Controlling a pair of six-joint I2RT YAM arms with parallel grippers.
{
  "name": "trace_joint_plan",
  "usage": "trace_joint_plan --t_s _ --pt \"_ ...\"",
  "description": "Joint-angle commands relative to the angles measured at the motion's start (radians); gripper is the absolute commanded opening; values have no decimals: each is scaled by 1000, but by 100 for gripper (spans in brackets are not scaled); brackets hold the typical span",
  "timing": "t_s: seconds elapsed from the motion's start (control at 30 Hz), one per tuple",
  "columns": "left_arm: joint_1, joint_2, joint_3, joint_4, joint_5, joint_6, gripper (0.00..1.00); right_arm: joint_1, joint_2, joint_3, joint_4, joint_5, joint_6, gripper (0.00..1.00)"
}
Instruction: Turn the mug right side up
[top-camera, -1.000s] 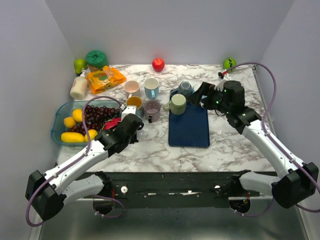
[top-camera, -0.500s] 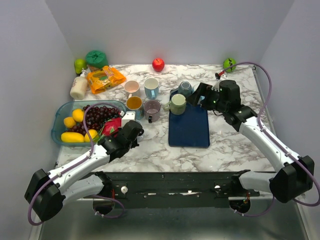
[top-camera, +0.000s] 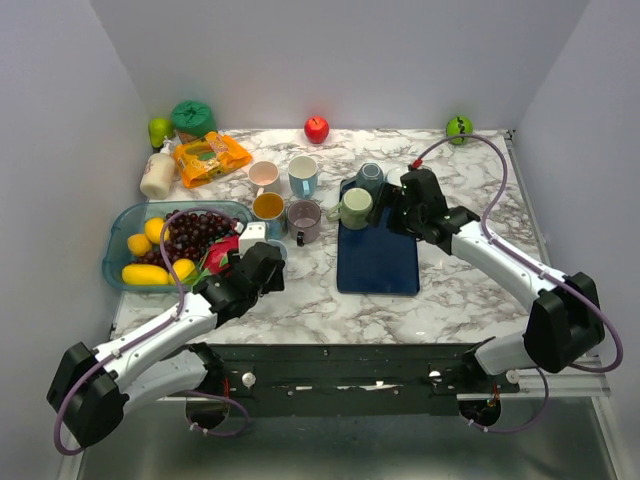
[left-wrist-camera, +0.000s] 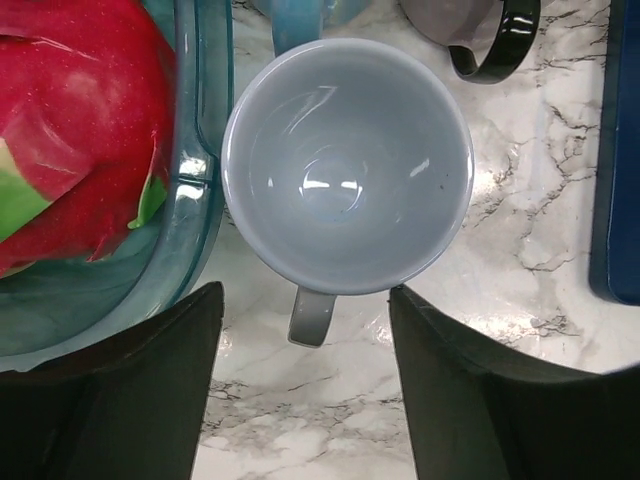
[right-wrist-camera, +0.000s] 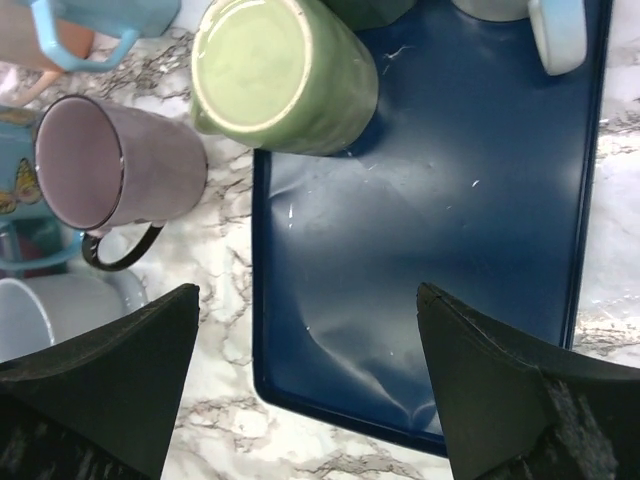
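The pale blue mug's handle (right-wrist-camera: 558, 38) juts out beyond my right gripper and below it, so next my gripper needs to reach outward and lower its open fingers astride it.
A pale grey-blue mug (left-wrist-camera: 347, 165) stands upright on the marble beside the bin, mouth up, its handle (left-wrist-camera: 312, 315) pointing toward my left gripper (left-wrist-camera: 305, 390). That gripper is open, its fingers (left-wrist-camera: 150, 390) either side of the handle and off the mug. In the top view the left gripper (top-camera: 262, 262) covers most of this mug. A green mug (right-wrist-camera: 285, 75) sits upside down, base showing, at the far left corner of the blue tray (right-wrist-camera: 440, 250). My right gripper (right-wrist-camera: 310, 390) hangs open and empty above the tray, just right of the green mug (top-camera: 355, 208).
A purple mug (right-wrist-camera: 120, 165) stands left of the tray. Pink (top-camera: 264, 175), light blue (top-camera: 303, 175) and orange (top-camera: 268, 206) mugs stand behind it. Another mug (top-camera: 370, 176) sits at the tray's far end. A fruit bin (top-camera: 115, 250) is at left, a red fruit (left-wrist-camera: 70, 120) inside.
My left gripper has opened and let go of the pale mug, which stands upright. My right arm has moved lower, over the tray near the green mug.
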Motion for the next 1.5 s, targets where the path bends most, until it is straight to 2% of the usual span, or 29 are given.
trace_joint_plan --t_s 0.0,0.27,0.43,0.73,0.97,1.13,1.23,1.3,1.47 --pt "2 -62 55 -3 -49 -11 82 9 34 63 -34 127 -7 95" --pt "2 -129 193 -9 -20 25 98 -8 125 129 -42 302 -197 95" --pt "2 -105 272 22 61 70 99 -68 227 207 -51 248 -356 95" --pt "9 -27 377 69 186 119 99 -143 413 385 -103 156 -542 93" --pt "20 30 434 106 324 142 99 -167 533 496 -163 64 -578 86" --pt "25 67 457 109 355 150 99 -172 584 527 -186 104 -541 83" --pt "29 75 465 108 364 156 99 -172 604 543 -197 141 -513 78" --pt "34 82 468 109 368 159 99 -174 611 546 -197 167 -504 71" --pt "38 73 459 121 355 159 99 -174 639 566 -201 213 -492 63"
